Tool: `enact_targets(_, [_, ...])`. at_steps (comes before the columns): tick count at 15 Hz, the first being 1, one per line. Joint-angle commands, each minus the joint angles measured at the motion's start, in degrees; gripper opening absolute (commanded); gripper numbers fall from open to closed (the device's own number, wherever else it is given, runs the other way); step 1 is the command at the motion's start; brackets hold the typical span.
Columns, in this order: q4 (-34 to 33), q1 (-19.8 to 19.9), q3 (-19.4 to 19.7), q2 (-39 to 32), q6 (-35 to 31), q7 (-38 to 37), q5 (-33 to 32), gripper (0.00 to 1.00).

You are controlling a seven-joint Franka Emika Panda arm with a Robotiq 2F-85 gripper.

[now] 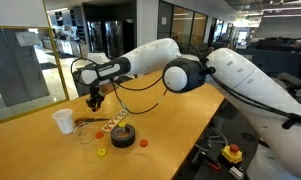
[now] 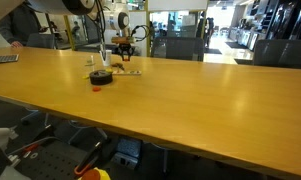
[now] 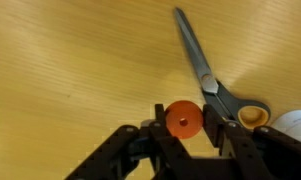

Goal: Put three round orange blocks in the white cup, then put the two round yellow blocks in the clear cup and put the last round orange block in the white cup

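The white cup's opening [image 1: 63, 112] [image 3: 297, 124] is my gripper's next stop. My gripper needs to move past the scissors' orange handles until it is over that opening.
In the wrist view my gripper [image 3: 183, 118] is shut on a round orange block [image 3: 183, 121] with a hole in its middle, held edge to edge between the two fingers [image 3: 158, 120] above the table. In an exterior view the gripper [image 1: 93, 100] hangs a little above the wood, to the right of the white cup [image 1: 63, 121]. The clear cup [image 1: 85, 134] stands in front of it. Another orange block [image 1: 143, 142] and a yellow block [image 1: 101, 152] lie on the table near a black disc [image 1: 122, 136].
Scissors [image 3: 200, 60] with orange handles lie under and beside the gripper, blades pointing away. A pale dotted strip [image 1: 115, 122] rests by the black disc [image 2: 102, 77]. The long wooden table [image 2: 190, 100] stretches wide; its front edge runs well away from the blocks.
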State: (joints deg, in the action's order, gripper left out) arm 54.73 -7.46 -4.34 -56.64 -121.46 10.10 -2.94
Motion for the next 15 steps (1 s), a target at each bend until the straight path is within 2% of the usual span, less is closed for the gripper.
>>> enact_targets(1, [-3.65,-2.76,0.02,0.26,1.05,-0.43,-1.29,0.18])
enact_targets(8, [-5.63,-8.09,0.45,1.62,-0.59,-0.16,-2.89,0.18])
enact_targets(15, [-6.57,-11.36,-0.36,1.29,0.32,0.87,-2.57,0.18])
